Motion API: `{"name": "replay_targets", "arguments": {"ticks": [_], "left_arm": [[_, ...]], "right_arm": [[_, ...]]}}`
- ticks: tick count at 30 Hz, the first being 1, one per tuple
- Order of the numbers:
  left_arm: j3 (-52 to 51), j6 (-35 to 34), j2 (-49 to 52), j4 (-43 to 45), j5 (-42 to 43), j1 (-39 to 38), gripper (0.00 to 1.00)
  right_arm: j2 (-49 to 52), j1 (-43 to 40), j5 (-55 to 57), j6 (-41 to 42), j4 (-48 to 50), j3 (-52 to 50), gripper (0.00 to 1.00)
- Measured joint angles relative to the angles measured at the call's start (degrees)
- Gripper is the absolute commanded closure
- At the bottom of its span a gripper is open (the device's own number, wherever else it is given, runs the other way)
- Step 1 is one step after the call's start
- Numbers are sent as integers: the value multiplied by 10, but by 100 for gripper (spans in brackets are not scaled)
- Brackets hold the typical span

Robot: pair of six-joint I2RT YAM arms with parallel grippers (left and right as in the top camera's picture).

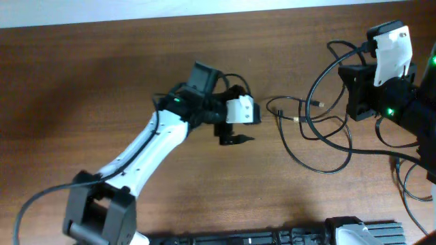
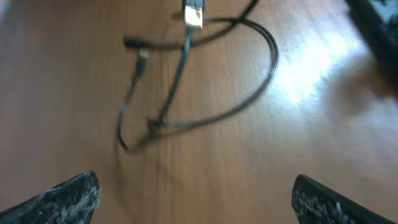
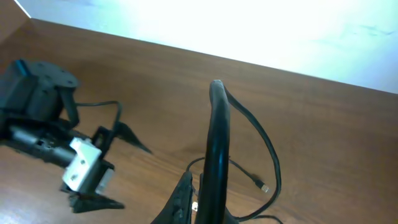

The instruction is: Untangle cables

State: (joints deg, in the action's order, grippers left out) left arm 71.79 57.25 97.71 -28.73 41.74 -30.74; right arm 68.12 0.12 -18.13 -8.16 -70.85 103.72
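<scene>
My left gripper moves down and to the right in the overhead view next, onto the black cable beside its nearest crossing, ahead of the open fingers.
The cables (image 1: 315, 129) are thin black cords lying in loose crossing loops on the brown table, right of centre. In the left wrist view, the cables (image 2: 186, 93) lie ahead of the jaws with a USB plug (image 2: 194, 15) at the far end. My left gripper (image 1: 252, 114) is open and empty, just left of the loops, and nothing lies between its fingers (image 2: 199, 202). My right gripper (image 3: 202, 208) is shut on a cable strand (image 3: 217, 137), which rises in a loop and falls to a small plug (image 3: 263, 186). From overhead, the right gripper (image 1: 352, 102) is at the loops' right edge.
The table's far edge meets a white wall (image 1: 204, 8). The left arm (image 1: 146, 146) stretches from the bottom left. Thicker black robot wires (image 1: 409, 177) hang near the right arm. A black base unit (image 1: 354, 231) sits at the front edge. My left gripper shows in the right wrist view (image 3: 87, 177).
</scene>
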Motion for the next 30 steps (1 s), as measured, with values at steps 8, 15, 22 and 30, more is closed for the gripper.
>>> {"name": "replay_targets", "arguments": {"ticks": [8,15,22,30], "left_arm": [[0,35,82,129,-2,-73,10],[0,44,158,226,-9,-106,36],[0,27,162,227,-80,-106,100],[0,-136,163,176,-285,-79,100]], "right_arm": [[-3,0,0,0,-7,0,96],[-24,0,0,0,-8,0,96],[-28,0,0,0,-16,0,96],[-33,0,4,0,-9,0,96]]}}
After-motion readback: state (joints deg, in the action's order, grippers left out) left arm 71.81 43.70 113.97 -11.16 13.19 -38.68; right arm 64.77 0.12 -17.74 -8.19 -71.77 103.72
